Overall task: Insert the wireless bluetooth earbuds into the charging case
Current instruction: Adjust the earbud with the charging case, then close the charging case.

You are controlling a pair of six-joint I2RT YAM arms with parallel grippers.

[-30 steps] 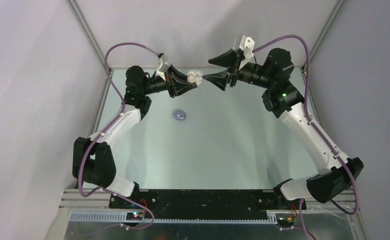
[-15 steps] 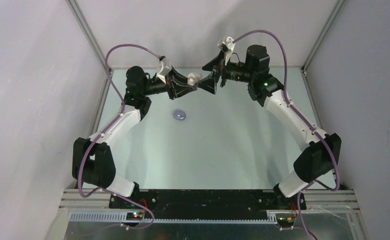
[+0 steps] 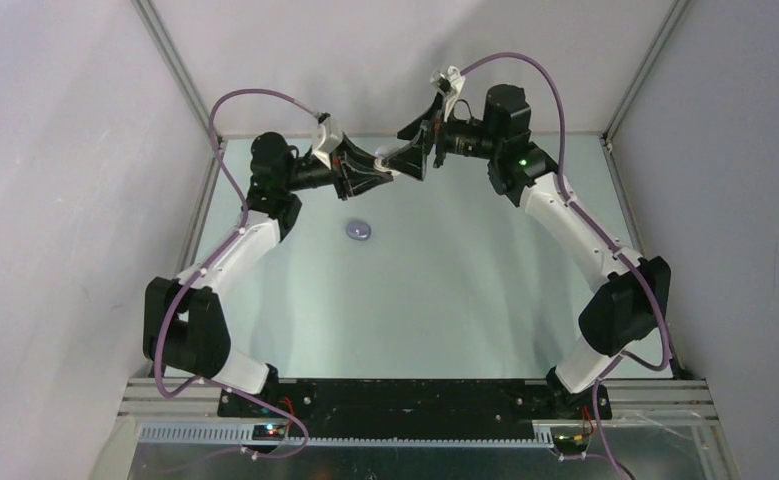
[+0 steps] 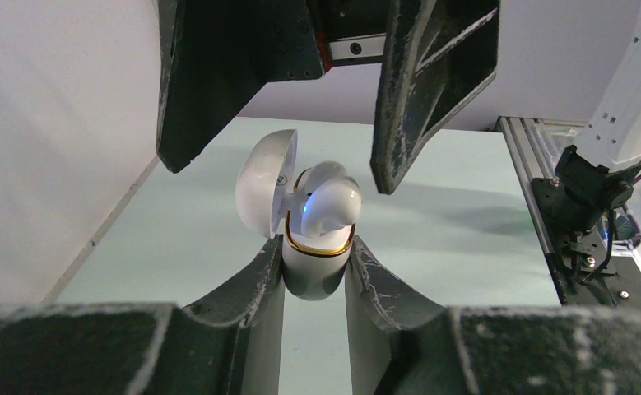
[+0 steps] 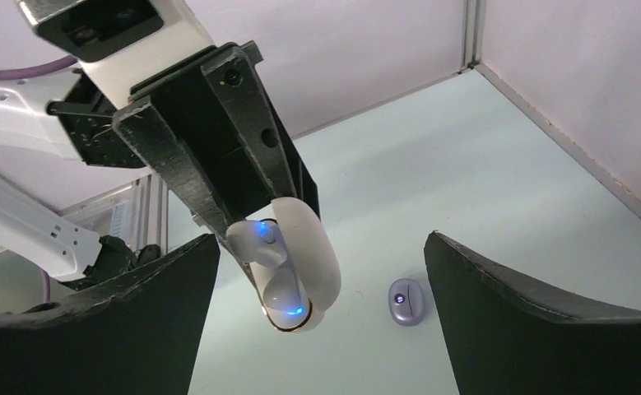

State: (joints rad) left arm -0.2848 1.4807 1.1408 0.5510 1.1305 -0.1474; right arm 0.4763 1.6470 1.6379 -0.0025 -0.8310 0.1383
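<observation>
Both earbuds sit in the white case (image 3: 389, 160). Next, my left gripper comes down and back to release it on the bare tabletop (image 3: 403, 265) beside the purple case.
My left gripper (image 3: 375, 172) is shut on the lower half of a white charging case (image 4: 317, 267) with a gold rim, held in the air at the table's far side. Its lid (image 4: 263, 191) stands open. Two white earbuds (image 4: 331, 204) sit in the case, each with a blue light (image 5: 286, 290). My right gripper (image 5: 321, 240) is open wide, facing the left one. Its two fingers (image 4: 428, 90) stand on either side of the case without touching it. In the top view the case (image 3: 389, 160) is almost hidden between the two grippers.
A small pale purple case (image 3: 359, 230), closed and with a lit dot, lies on the green table (image 3: 445, 280) below the grippers; it also shows in the right wrist view as the purple case (image 5: 406, 301). White walls and metal rails (image 3: 197, 215) border the table.
My right gripper has stayed open wide and swung left, from beside the case to straddling it. The left gripper and the case have barely moved.
</observation>
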